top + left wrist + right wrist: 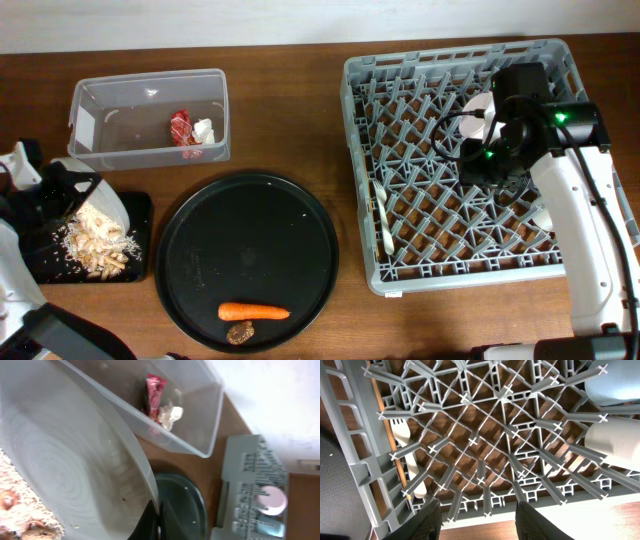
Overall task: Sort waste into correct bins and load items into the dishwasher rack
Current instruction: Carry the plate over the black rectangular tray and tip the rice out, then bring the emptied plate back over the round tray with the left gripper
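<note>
Next, my left gripper should swing to the round tray's bare bottom, below and to its right in the overhead view, level the plate (100, 198), lower and release.
My left gripper (62, 192) is shut on the rim of the pale plate (100, 198) and holds it tilted over the flat black tray (141, 208), where pale rice scraps (100, 245) lie. In the left wrist view the plate (65, 460) fills the left, with the fingers (157, 522) on its edge. The clear tub (150, 150) holds the red wrapper (181, 128) and the white scrap (204, 130). My right gripper (482, 525) is open and empty above the grey rack (460, 270). The rack holds the fork (405, 445), chopstick (387, 435), blue cup (615, 382) and white cup (615, 442).
The large round black tray (250, 250) sits at front centre with the orange carrot (253, 312) and the brown lump (240, 334) near its front edge. The cream-pink bowl (272, 500) stands in the rack's far part. My right arm (580, 230) reaches over the rack's right side.
</note>
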